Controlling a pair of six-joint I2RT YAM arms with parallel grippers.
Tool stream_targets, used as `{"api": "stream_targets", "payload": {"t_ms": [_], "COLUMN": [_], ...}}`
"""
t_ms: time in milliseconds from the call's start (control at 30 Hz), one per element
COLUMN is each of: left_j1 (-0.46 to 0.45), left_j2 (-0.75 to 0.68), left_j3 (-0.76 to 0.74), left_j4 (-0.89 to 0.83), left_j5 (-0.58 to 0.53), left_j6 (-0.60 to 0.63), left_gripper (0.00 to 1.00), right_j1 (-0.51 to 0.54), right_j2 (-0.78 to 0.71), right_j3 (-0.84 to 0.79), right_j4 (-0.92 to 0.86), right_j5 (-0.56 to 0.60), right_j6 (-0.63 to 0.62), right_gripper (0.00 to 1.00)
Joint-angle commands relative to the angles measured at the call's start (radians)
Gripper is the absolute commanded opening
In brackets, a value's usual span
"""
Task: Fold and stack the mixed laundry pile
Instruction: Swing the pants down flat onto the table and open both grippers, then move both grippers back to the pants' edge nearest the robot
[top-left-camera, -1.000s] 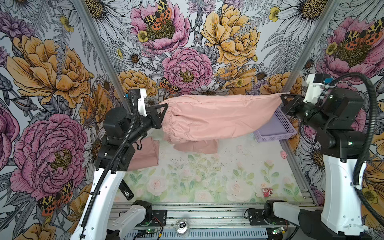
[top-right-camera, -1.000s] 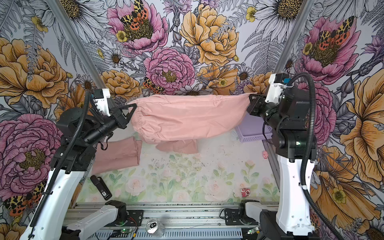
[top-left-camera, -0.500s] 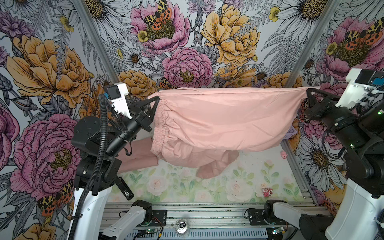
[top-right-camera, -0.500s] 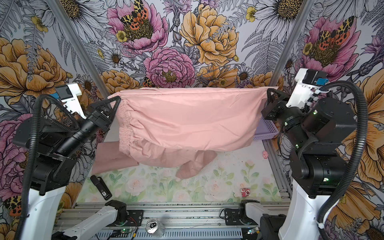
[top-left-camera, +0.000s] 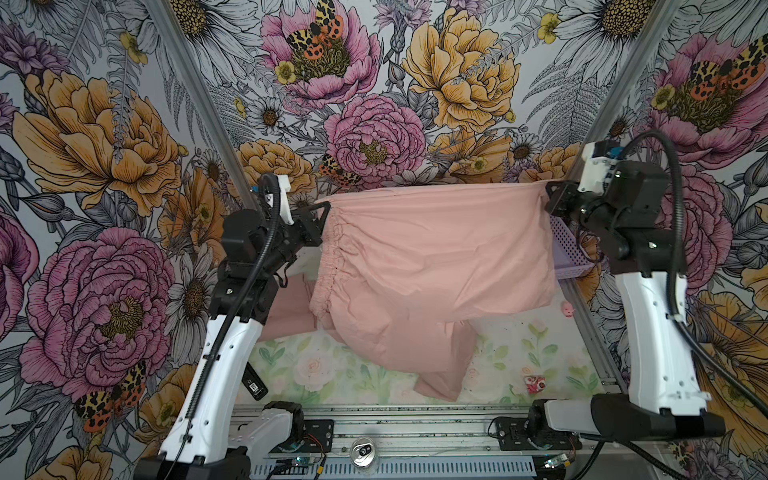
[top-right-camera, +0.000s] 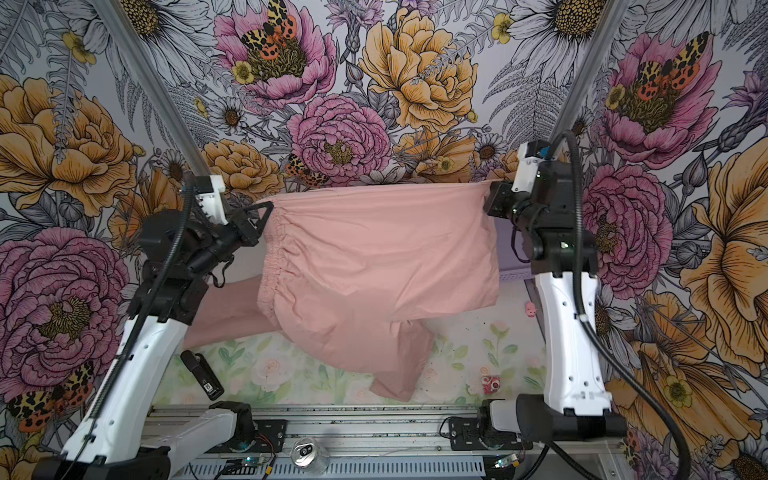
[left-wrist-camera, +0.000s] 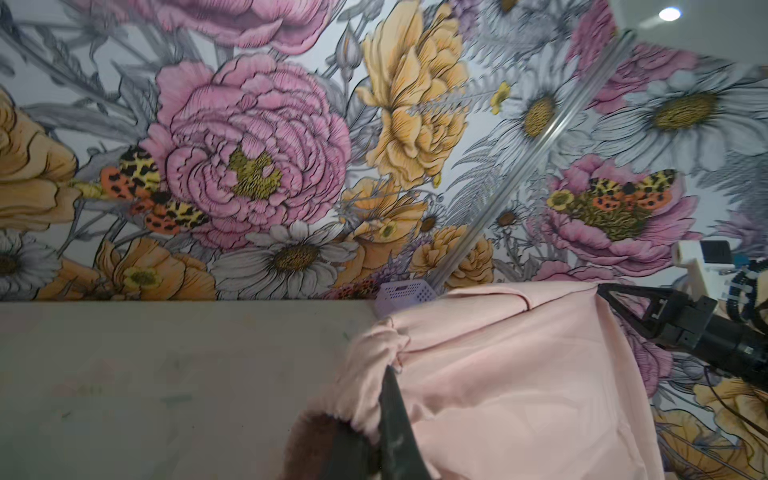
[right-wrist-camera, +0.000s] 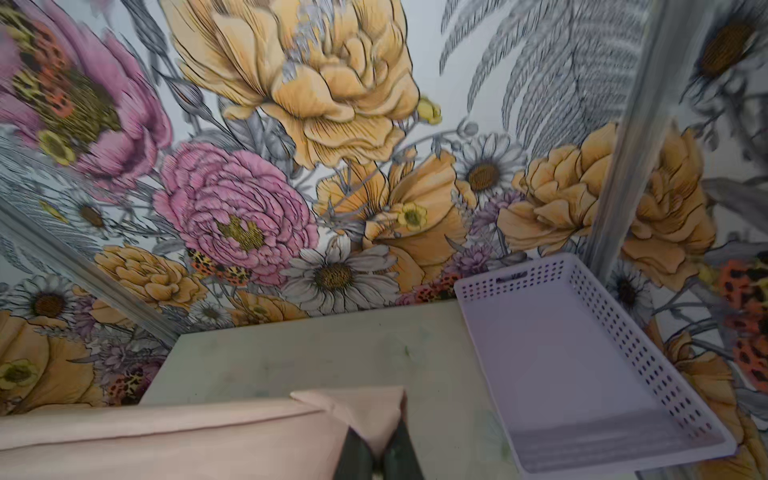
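Observation:
The right gripper lowers to the bare tabletop (right-wrist-camera: 428, 368) beside the lilac basket and releases the hem corner next, as the garment still hangs stretched in midair.
A dusty-pink elastic-waist garment (top-left-camera: 436, 266) (top-right-camera: 374, 266) from the laundry pile hangs stretched in the air between my two arms. My left gripper (top-left-camera: 326, 205) (left-wrist-camera: 388, 370) is shut on its gathered waistband corner. My right gripper (top-left-camera: 548, 195) (right-wrist-camera: 376, 428) is shut on the opposite hem corner. One loose leg droops down to the table near the front. A second pink garment (top-left-camera: 289, 309) (top-right-camera: 226, 307) lies flat on the table at the left, partly hidden by my left arm and the hanging cloth.
A lilac perforated basket (top-left-camera: 569, 253) (right-wrist-camera: 582, 353) sits empty at the back right, behind the right gripper. A small pink pig toy (top-left-camera: 567, 308) and a red trinket (top-left-camera: 535, 383) lie on the right. A black handheld device (top-left-camera: 254, 380) lies front left.
Both arms raised the pink garment higher in the air, keeping it spread wide, then came back down. Its lower leg has unfurled and now hangs toward the front.

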Motion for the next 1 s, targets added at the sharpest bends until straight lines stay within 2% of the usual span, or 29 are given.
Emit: {"api": "stream_targets", "payload": {"t_ms": [0,100,200,333,433,533,633,667,800,967], "left_j1": [0.052,0.059,0.073,0.101,0.111,0.11,0.111,0.11,0.107,0.101], "left_j2": [0.156,0.35,0.549,0.779,0.851,0.881,0.903,0.909,0.878,0.753], "left_j3": [-0.058,-0.048,-0.005,0.071,0.118,0.165,0.207,0.22,0.215,0.149], "left_j4": [0.114,0.134,0.116,0.104,0.1,0.071,0.035,0.024,-0.005,-0.055], "left_j5": [-0.021,-0.015,-0.029,-0.046,-0.06,-0.083,-0.098,-0.1,-0.138,-0.212], "left_j6": [0.001,0.026,0.043,0.024,0.016,0.029,0.035,0.032,0.026,0.034], "left_gripper": [0.0,0.0,0.0,0.0,0.0,0.0,0.0,0.04,0.33,0.53], "right_j1": [-0.014,0.01,0.045,0.064,0.072,0.089,0.105,0.113,0.168,0.269], "right_j2": [0.17,0.351,0.555,0.792,0.856,0.853,0.806,0.771,0.58,0.294], "right_j3": [-0.073,-0.086,-0.022,0.172,0.295,0.347,0.29,0.231,-0.074,-0.5], "right_j4": [0.102,0.155,0.169,0.132,0.084,0.045,0.013,0.013,0.019,0.031], "right_j5": [0.052,0.047,0.075,0.169,0.225,0.242,0.209,0.187,0.109,0.029], "right_j6": [0.021,0.057,0.077,0.103,0.112,0.103,0.106,0.115,0.152,0.234], "right_gripper": [0.0,0.0,0.02,0.29,0.4,0.47,0.5,0.51,0.54,0.57]}}
